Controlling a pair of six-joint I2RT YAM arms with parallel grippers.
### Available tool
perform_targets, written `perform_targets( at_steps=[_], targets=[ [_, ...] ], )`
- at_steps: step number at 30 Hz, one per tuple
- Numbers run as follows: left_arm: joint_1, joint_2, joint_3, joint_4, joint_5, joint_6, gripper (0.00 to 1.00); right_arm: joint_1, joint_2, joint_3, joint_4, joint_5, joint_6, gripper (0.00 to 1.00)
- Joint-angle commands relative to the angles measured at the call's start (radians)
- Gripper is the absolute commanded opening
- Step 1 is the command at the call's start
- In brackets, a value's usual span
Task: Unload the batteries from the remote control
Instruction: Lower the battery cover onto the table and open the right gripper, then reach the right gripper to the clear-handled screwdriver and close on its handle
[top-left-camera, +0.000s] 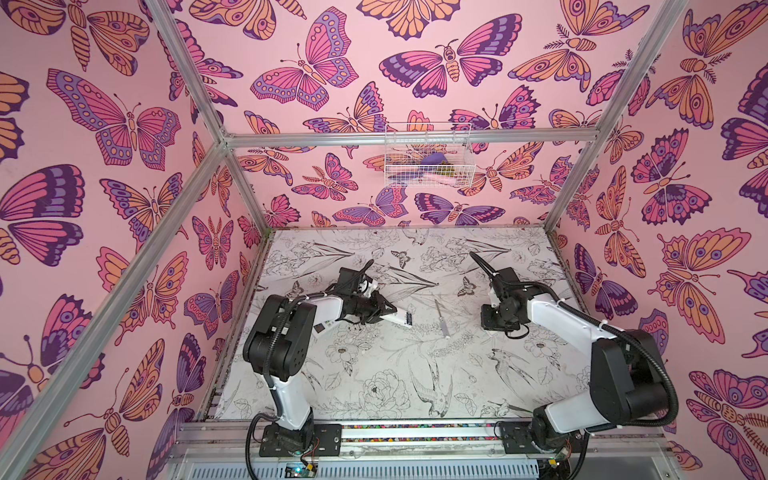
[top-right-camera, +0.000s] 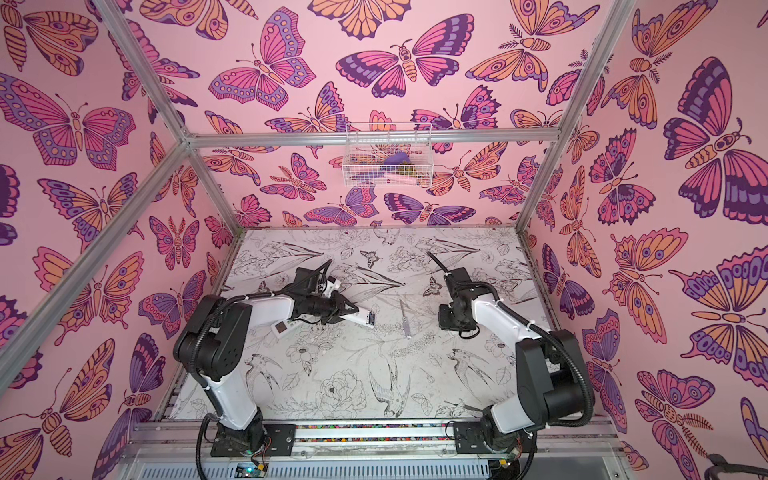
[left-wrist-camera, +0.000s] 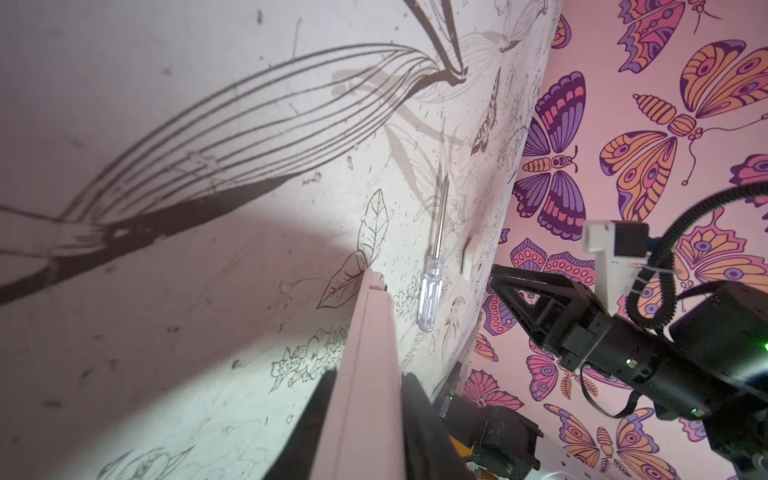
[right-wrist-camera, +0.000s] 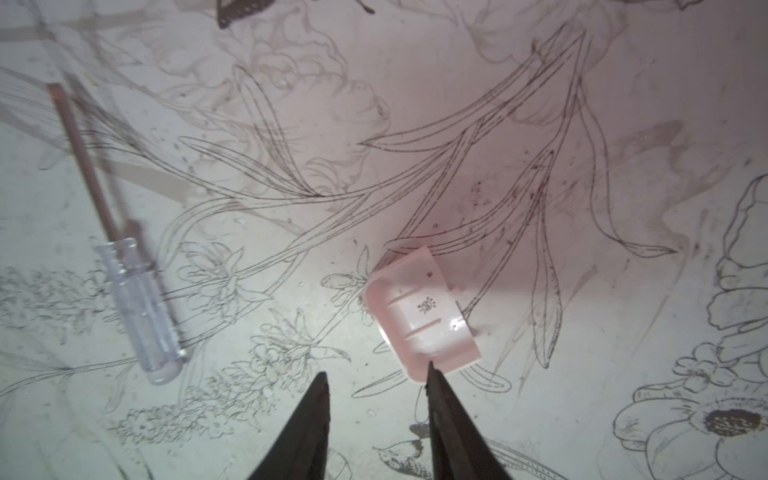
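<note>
Next, my right gripper moves away from the cover plate (right-wrist-camera: 424, 316) and down onto the screwdriver's clear handle (right-wrist-camera: 145, 320), since the remote's compartment already shows open.
My left gripper (left-wrist-camera: 370, 376) is shut on a white remote control (left-wrist-camera: 370, 324), one black finger pressed to each long side; the remote sticks out past the tips and shows edge-on. In both top views its far end (top-left-camera: 404, 319) shows a dark open compartment. I cannot make out the batteries in any view. My right gripper (right-wrist-camera: 376, 378) is open, pointing down at the table, nothing between its fingers. One of its fingertips (right-wrist-camera: 432, 374) overlaps the edge of a small white cover plate (right-wrist-camera: 424, 316) that lies flat on the table.
A screwdriver (right-wrist-camera: 137, 299) with a clear handle lies on the table between the two arms (top-left-camera: 442, 320). A second white remote with a small screen (top-right-camera: 282, 328) lies under the left forearm. A wire basket (top-left-camera: 428, 156) hangs on the back wall.
</note>
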Motion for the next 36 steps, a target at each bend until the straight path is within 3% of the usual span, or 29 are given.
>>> perform_targets(
  at_steps=[1,7,12,18,32,36],
  targets=[
    [0.007,0.019,0.014,-0.026,-0.001,0.014,0.33,0.052,-0.016,0.028,0.011,-0.087,0.062,0.41],
    [0.008,0.02,0.02,-0.046,-0.008,0.03,0.37,0.185,0.005,0.055,0.121,-0.153,0.166,0.4],
    [0.012,0.017,0.025,-0.074,-0.031,0.043,0.46,0.262,0.085,0.116,0.145,-0.144,0.192,0.4],
    [0.012,-0.012,0.026,-0.135,-0.09,0.092,0.55,0.284,0.185,0.129,0.15,-0.101,0.182,0.4],
    [0.014,-0.027,0.022,-0.203,-0.169,0.179,0.63,0.294,0.219,0.09,0.151,-0.061,0.152,0.4],
    [0.014,-0.047,0.011,-0.224,-0.198,0.207,0.74,0.299,0.229,0.091,0.161,-0.049,0.152,0.4]
  ],
)
